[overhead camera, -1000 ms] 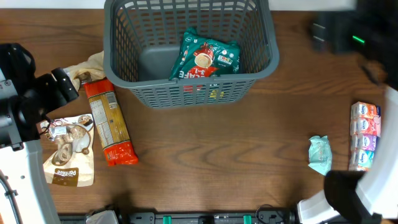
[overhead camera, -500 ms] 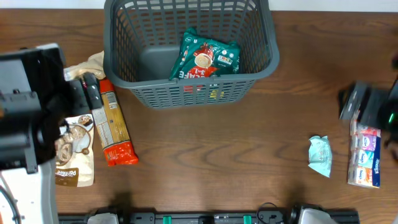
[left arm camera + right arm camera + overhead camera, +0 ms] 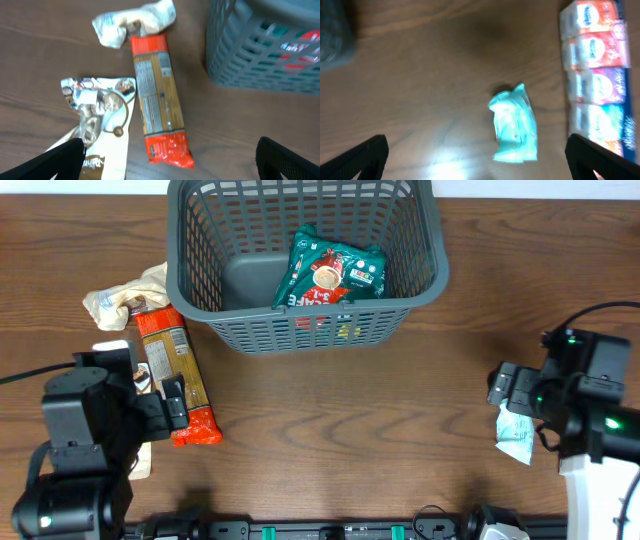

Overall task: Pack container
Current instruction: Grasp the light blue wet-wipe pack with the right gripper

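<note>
I should next move my right gripper down onto the middle of the teal packet (image 3: 515,432) (image 3: 515,126), fingers open on either side, as the packet is still outside the basket.
The container (image 3: 305,330), a dark grey lattice basket, stands at the back centre with a green coffee packet (image 3: 330,275) inside. Left of it lie a long orange-red packet (image 3: 175,375), a crumpled cream packet (image 3: 125,295) and a white-and-brown snack bag (image 3: 100,115). My left gripper (image 3: 170,167) hangs open above the red packet's near end and the snack bag, holding nothing. My right gripper (image 3: 480,160) is open above the table beside a teal packet (image 3: 515,125), empty. A row of tissue packs (image 3: 595,75) lies to the right of the teal packet.
In the overhead view the left arm (image 3: 85,420) covers most of the snack bag, and the right arm (image 3: 575,400) hides the tissue packs and part of the teal packet (image 3: 515,435). Bare wood table (image 3: 350,420) stretches between the two arms.
The left arm has dropped toward the front edge, over the snack bag. The right arm has swung in over the tissue packs and teal packet. Both grippers stayed open.
</note>
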### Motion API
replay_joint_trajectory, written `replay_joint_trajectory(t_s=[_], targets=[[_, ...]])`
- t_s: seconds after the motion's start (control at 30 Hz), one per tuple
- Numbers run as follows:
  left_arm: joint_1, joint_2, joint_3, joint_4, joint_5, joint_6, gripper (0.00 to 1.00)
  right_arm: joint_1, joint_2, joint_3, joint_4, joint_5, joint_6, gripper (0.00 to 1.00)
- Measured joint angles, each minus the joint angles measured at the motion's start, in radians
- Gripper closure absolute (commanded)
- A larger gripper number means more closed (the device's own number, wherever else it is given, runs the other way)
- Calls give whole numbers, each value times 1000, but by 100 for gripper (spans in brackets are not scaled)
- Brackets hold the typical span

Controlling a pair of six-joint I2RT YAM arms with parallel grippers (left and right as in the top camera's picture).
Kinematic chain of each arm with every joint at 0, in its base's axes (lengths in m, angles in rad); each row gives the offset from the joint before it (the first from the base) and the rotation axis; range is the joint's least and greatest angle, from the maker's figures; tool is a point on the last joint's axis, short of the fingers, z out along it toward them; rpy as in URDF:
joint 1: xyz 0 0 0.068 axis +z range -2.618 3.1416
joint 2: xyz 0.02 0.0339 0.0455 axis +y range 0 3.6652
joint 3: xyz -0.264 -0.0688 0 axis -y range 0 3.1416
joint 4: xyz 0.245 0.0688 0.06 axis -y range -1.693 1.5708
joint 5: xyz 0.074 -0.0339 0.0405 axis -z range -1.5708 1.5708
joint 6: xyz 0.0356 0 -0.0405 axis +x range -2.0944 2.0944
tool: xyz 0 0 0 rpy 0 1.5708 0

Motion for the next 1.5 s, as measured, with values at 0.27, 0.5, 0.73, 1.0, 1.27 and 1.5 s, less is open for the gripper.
replay_joint_trajectory(t_s=[0.27,0.5,0.73,1.0,1.27,1.5], targets=[[0,22,-13,0,0,0,1,-8,171,-178,146,60,29,1],[0,24,-13,0,0,0,1,-48,219,-222,168,98,87,2],[0,24,-13,1,0,0,1,-117,219,-310,243,104,106,2],[0,24,-13,0,0,0,1,-153,219,-427,423,85,117,4],[0,24,-13,0,0,0,1,-154,219,-546,631,82,126,4],[0,24,-13,1,0,0,1,-154,205,-653,840,29,135,19]])
